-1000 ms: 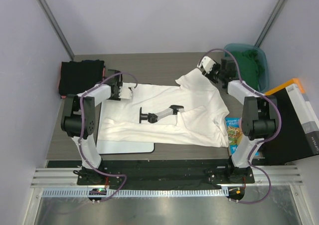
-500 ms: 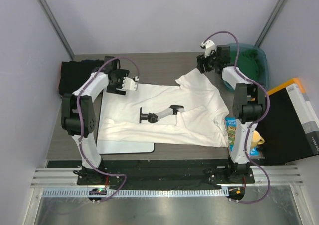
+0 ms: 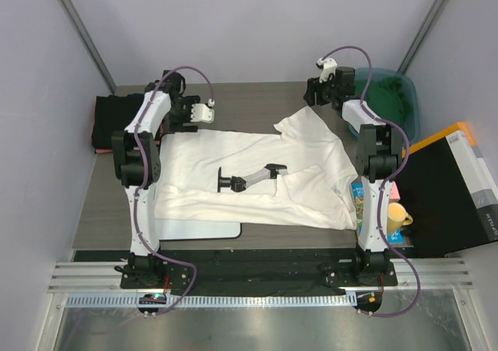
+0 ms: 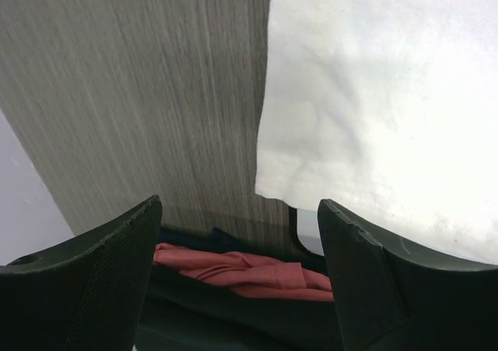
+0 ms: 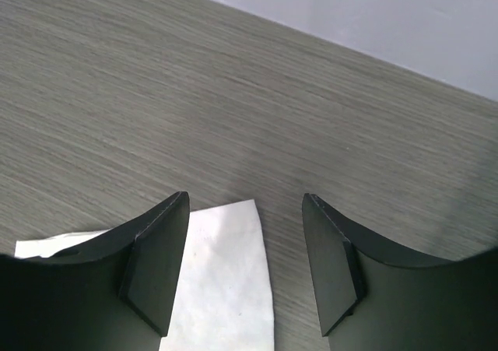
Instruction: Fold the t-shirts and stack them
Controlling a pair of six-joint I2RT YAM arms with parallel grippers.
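My left gripper will move away from the black stack next and go down to the shirt's far edge [image 3: 177, 133] [image 4: 269, 149].
A white t-shirt [image 3: 257, 172] with a black and grey marking lies spread flat across the table. My left gripper [image 3: 173, 106] is open and empty above bare table, between the shirt's back left corner [image 4: 373, 94] and a stack of folded black t-shirts [image 3: 124, 121]. In the left wrist view, my gripper [image 4: 239, 211] frames a pinkish-red t-shirt [image 4: 241, 267] lying within that stack [image 4: 202, 312]. My right gripper [image 3: 313, 98] is open and empty over the shirt's back sleeve tip [image 5: 226, 289], not touching it [image 5: 245, 203]. A green t-shirt [image 3: 389, 102] sits in the bin.
A white board with a black rim [image 3: 194, 228] lies under the shirt's front left part. A teal bin [image 3: 373, 72] stands at the back right. A black and orange box [image 3: 455, 187], a yellow mug [image 3: 397, 215] and a colourful booklet [image 3: 364, 199] are on the right.
Both grippers have moved toward the back of the table, off the white shirt's back corners. The shirt has stayed flat in place.
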